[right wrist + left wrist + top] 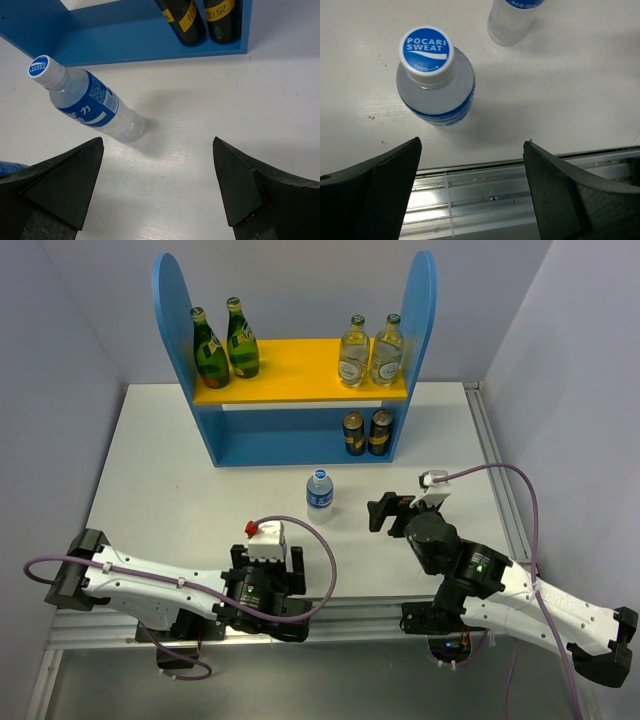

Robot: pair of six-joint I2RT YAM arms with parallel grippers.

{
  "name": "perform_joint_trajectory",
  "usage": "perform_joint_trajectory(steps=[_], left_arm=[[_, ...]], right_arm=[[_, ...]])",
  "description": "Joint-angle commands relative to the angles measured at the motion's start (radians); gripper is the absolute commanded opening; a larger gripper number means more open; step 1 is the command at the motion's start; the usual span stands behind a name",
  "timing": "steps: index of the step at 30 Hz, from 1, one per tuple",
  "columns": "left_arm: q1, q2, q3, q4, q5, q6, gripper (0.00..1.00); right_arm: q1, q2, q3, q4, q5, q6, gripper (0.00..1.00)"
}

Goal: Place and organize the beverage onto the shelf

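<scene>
The second water bottle (438, 86) stands upright just beyond my left gripper's open fingers, so my left gripper will next go down and outward until those fingers are on both sides of it.
The blue shelf (180, 330) stands at the back, with two green glass bottles (225, 345) on the left of its yellow-orange board and two clear glass bottles (370, 352) on the right. One blue-label water bottle (319, 492) stands on the table in front of the shelf; it also shows in the right wrist view (87, 102). A second water bottle (435, 85) stands just beyond my left gripper (472, 142), which is open and empty over the table's near edge. This bottle is hidden under the left arm in the top view. My right gripper (157, 140) is open and empty, to the right of the first water bottle.
Two dark cans with yellow labels (365, 432) stand on the shelf's lower level at the right, also in the right wrist view (200, 15). A metal rail (485, 190) runs along the near table edge. Grey walls close in on three sides.
</scene>
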Motion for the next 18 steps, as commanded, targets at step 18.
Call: perform_joint_trajectory(steps=[18], left_arm=[[0.222, -0.066, -0.434, 0.703, -0.099, 0.278, 0.88]], right_arm=[[0.004, -0.009, 0.001, -0.001, 0.035, 0.023, 0.96]])
